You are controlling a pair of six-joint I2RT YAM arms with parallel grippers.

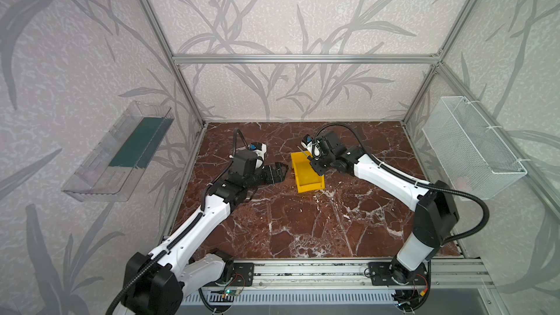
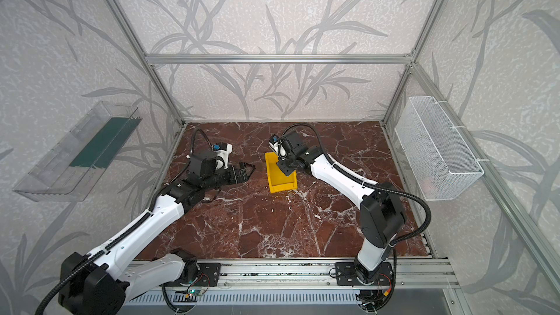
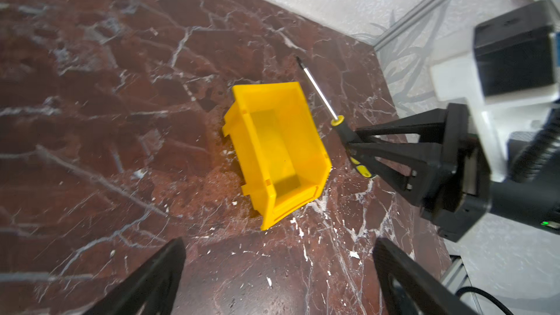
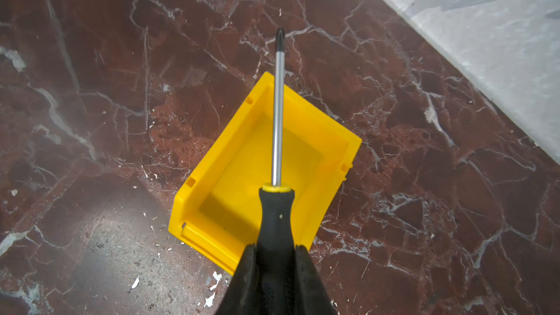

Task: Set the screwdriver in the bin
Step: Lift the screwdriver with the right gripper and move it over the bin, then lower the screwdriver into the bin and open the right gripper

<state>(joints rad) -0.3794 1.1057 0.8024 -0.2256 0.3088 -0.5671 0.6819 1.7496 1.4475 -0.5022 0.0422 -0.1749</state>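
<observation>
The screwdriver (image 4: pixel 277 213) hangs well above the yellow bin's rim, so I will lower my right gripper between the bin's sides toward the bin's bottom and let go of the screwdriver's black handle.
The yellow bin (image 1: pixel 307 177) (image 2: pixel 280 178) stands open-topped mid-table on the red marble. My right gripper (image 1: pixel 313 160) (image 4: pixel 275 248) is shut on the black handle of the screwdriver (image 4: pixel 277 213), held above the bin (image 4: pixel 236 177) with the silver shaft reaching over its far rim. In the left wrist view the screwdriver (image 3: pixel 321 93) hangs beside the bin (image 3: pixel 278 146) in the right gripper (image 3: pixel 353 142). My left gripper (image 1: pixel 283 168) (image 3: pixel 280 242) is open and empty, just left of the bin.
A clear tray with a green base (image 1: pixel 121 153) hangs on the left wall. A white wire mesh basket (image 1: pixel 472 146) hangs on the right wall. Aluminium frame posts edge the marble table (image 1: pixel 303 225).
</observation>
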